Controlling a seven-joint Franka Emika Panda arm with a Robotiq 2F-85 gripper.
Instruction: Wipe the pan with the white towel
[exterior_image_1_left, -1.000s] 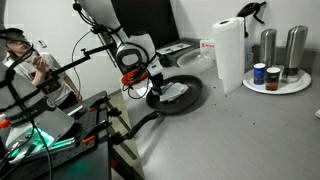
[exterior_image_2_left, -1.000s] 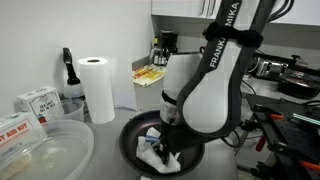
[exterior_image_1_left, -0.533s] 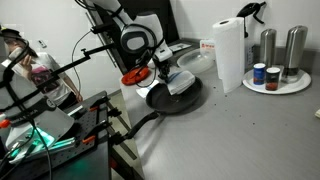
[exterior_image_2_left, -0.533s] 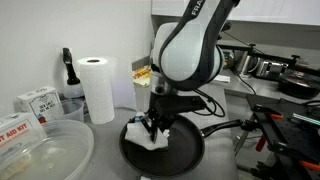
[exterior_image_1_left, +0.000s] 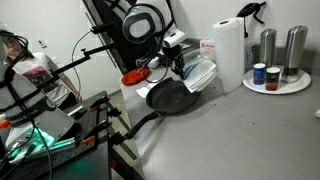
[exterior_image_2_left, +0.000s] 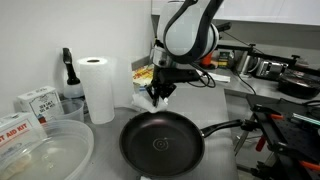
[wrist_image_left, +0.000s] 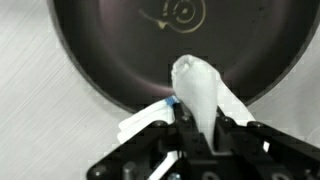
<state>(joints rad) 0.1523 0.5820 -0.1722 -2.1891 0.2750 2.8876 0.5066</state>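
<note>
My gripper will carry the towel (exterior_image_2_left: 147, 99) away from the pan (exterior_image_1_left: 172, 97) toward the plate with metal canisters, and then lower it onto the grey counter where the counter is bare.
The black pan (exterior_image_1_left: 172, 97) sits on the grey counter with its long handle toward the counter's edge; it also shows in the other exterior view (exterior_image_2_left: 162, 143) and fills the top of the wrist view (wrist_image_left: 160, 45). My gripper (exterior_image_2_left: 157, 95) is shut on the white towel (exterior_image_2_left: 147, 99) and holds it in the air beyond the pan's far rim. In an exterior view the towel (exterior_image_1_left: 197, 75) hangs from the gripper (exterior_image_1_left: 178, 62) between pan and paper-towel roll. In the wrist view the towel (wrist_image_left: 200, 90) sticks up between the fingers (wrist_image_left: 197, 122), a blue stripe showing.
A white paper-towel roll (exterior_image_1_left: 229, 55) stands behind the pan, also in the other exterior view (exterior_image_2_left: 97, 88). A red bowl (exterior_image_1_left: 133, 76) lies beside the pan. A plate with metal canisters and jars (exterior_image_1_left: 277, 75) is further along. A clear plastic tub (exterior_image_2_left: 40, 152) and boxes (exterior_image_2_left: 38, 102) stand nearby.
The gripper has lifted the towel out of the pan and carried it back past the pan's far rim. The pan now lies bare and has not moved.
</note>
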